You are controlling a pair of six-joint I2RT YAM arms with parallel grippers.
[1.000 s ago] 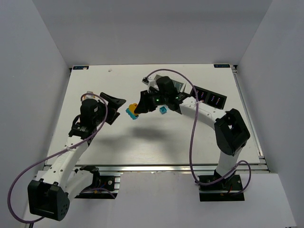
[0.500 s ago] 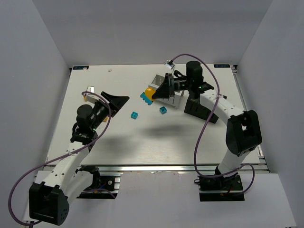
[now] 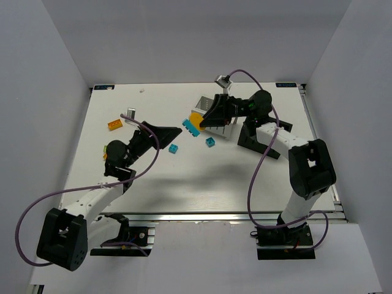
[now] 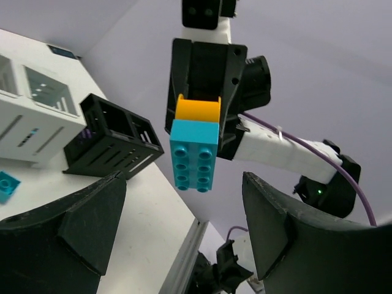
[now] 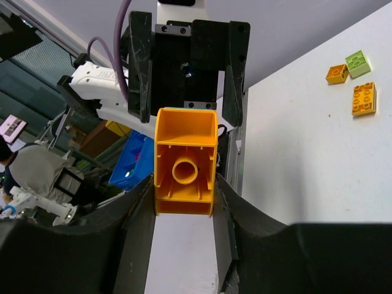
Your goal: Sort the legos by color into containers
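My right gripper moves outward and tips down next over the white container's section farther from the black one, to release the orange brick into that section's open top.
My right gripper (image 3: 197, 120) is shut on an orange brick (image 5: 185, 162) with a cyan brick (image 4: 195, 153) stuck on its end, and holds the pair in the air in front of the white container (image 3: 211, 107). My left gripper (image 3: 173, 131) is open and empty, pointing at that pair from the left; its fingers (image 4: 61, 239) frame the pair in the left wrist view. Two small cyan bricks (image 3: 174, 149) (image 3: 211, 142) lie on the table. The black container (image 4: 113, 141) sits right of the white container (image 4: 30, 116).
An orange brick (image 3: 114, 124) lies at the left of the table. The right wrist view shows two orange bricks (image 5: 364, 98) (image 5: 337, 73) and a lime green brick (image 5: 358, 62) there. The right arm covers most of the black container in the top view.
My right gripper lifted the orange and cyan pair from the table's middle up toward the white container. My left gripper swung right toward it. Two small cyan bricks stayed on the table.
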